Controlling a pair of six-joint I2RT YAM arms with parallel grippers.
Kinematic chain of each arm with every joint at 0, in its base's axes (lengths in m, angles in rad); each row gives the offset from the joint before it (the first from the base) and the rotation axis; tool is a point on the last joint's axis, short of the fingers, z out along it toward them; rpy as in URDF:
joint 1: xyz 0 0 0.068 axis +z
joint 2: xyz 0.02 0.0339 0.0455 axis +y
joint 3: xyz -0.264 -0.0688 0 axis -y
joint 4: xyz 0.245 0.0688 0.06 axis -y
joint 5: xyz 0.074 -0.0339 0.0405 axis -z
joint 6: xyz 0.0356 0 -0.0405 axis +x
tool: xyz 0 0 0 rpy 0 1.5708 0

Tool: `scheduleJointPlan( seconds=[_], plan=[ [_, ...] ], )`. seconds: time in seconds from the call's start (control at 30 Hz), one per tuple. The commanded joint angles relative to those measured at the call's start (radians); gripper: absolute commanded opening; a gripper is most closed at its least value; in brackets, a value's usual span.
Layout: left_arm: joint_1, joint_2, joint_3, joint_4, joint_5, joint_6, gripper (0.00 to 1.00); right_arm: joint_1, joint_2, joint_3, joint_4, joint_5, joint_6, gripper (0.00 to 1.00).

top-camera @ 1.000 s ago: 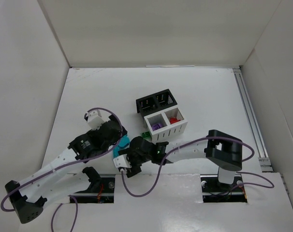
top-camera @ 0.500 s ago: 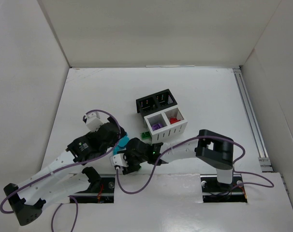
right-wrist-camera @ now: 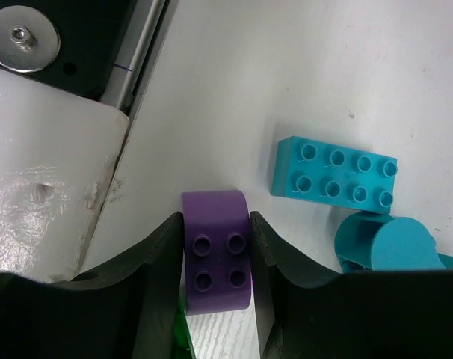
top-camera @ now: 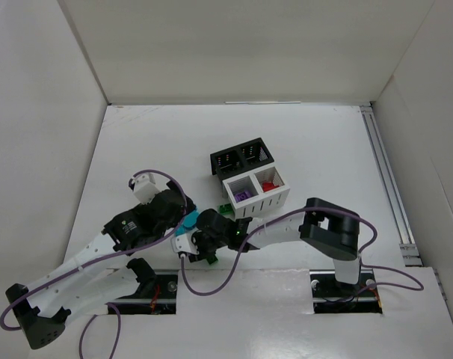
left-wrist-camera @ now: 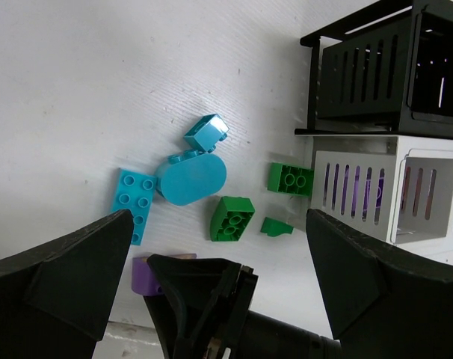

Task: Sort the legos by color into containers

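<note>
The right gripper rises next and carries the purple lego outward over the white bin's cell nearer the green legos, because purple legos already lie inside.
My right gripper (right-wrist-camera: 215,221) is shut on a purple lego (right-wrist-camera: 215,262), held just above the table by the near edge; both pads touch its sides. A teal studded lego (right-wrist-camera: 335,179) and a round teal piece (right-wrist-camera: 387,243) lie just beyond. My left gripper (left-wrist-camera: 217,217) is open and empty, hovering over green legos (left-wrist-camera: 232,218), teal legos (left-wrist-camera: 134,200) and the purple one (left-wrist-camera: 146,275). The white bin (top-camera: 258,200) holds purple legos in its left cell and red ones in its right. The black bin (top-camera: 241,157) stands behind it.
The right arm's black gripper body (left-wrist-camera: 211,307) sits low between the left fingers. A metal base plate with a screw (right-wrist-camera: 25,37) lies beside the purple lego. White walls (top-camera: 47,112) enclose the table. A rail (top-camera: 383,179) runs along the right side.
My right arm has swung a little to the left, its gripper staying low near the front edge. My left arm has drawn back slightly to the near left.
</note>
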Motion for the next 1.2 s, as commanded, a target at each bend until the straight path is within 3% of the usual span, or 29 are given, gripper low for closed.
scheduleJointPlan(
  seconds=[0.0,0.33,0.6,0.7,0.9,1.03,1.17],
  plan=[
    [0.003,-0.009,0.012,-0.017,-0.007,0.010,1.00,0.001,-0.034,0.026,0.020,-0.054,-0.023,0.26],
    [0.003,-0.060,0.023,-0.017,-0.016,0.020,1.00,-0.045,-0.339,-0.027,0.020,-0.011,0.003,0.23],
    [0.003,-0.060,0.002,0.071,0.037,0.095,1.00,-0.290,-0.557,-0.162,-0.009,0.030,0.026,0.23],
    [0.003,-0.025,-0.032,0.133,0.099,0.143,1.00,-0.376,-0.568,-0.163,-0.049,0.039,0.037,0.23],
    [0.003,0.043,-0.112,0.289,0.240,0.221,1.00,-0.429,-0.568,-0.173,-0.049,0.069,0.060,0.23],
    [-0.006,0.095,-0.121,0.323,0.272,0.232,1.00,-0.449,-0.568,-0.185,-0.058,0.058,0.072,0.30],
    [-0.039,0.121,-0.140,0.346,0.272,0.232,1.00,-0.449,-0.604,-0.207,-0.067,0.038,0.072,0.56]
  ],
)
